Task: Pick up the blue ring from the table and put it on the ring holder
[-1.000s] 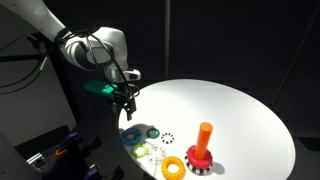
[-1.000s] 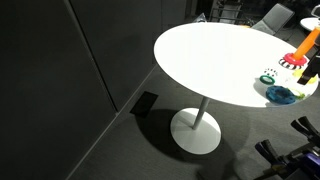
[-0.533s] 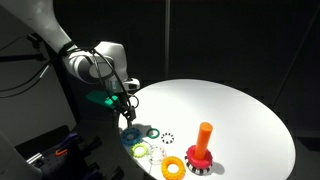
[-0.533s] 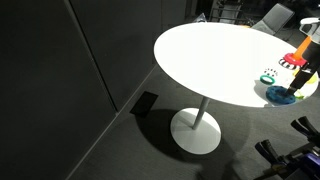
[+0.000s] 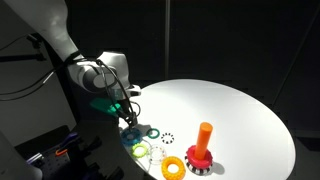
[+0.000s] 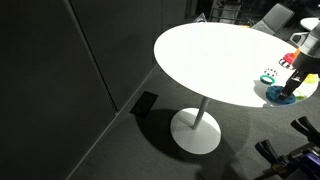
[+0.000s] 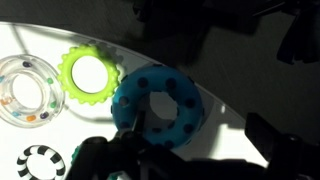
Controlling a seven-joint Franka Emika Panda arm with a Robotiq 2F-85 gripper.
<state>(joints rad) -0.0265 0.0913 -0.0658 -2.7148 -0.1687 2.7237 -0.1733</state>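
Next, my gripper lowers a little further onto the blue ring's rim (image 6: 273, 94) (image 7: 190, 125) and closes across it, as the open fingers already straddle it from hole to outside.
The blue ring (image 5: 136, 133) lies flat near the table's (image 5: 232, 108) edge and fills the middle of the wrist view (image 7: 182, 96), cyan with dark dots. My gripper (image 5: 128, 123) hangs open just above it. In the wrist view my gripper (image 7: 200, 132) has one dark finger over the ring's hole and the other outside its rim. The ring holder (image 5: 203, 144), an orange peg on a red base, stands apart towards the table's middle. In an exterior view my gripper (image 6: 295, 82) is over the blue ring (image 6: 279, 95) and the arm hides the peg.
A yellow-green ring (image 7: 88, 77), a clear ring with beads (image 7: 26, 92) and a black-and-white ring (image 7: 40, 163) lie beside the blue ring. A thin dark green ring (image 5: 151, 130) and a loose orange ring (image 5: 174, 168) lie nearby. The table edge is close.
My gripper has moved down and slightly towards the table, from well above the rings to just over the blue ring. The rings and the holder have not moved.
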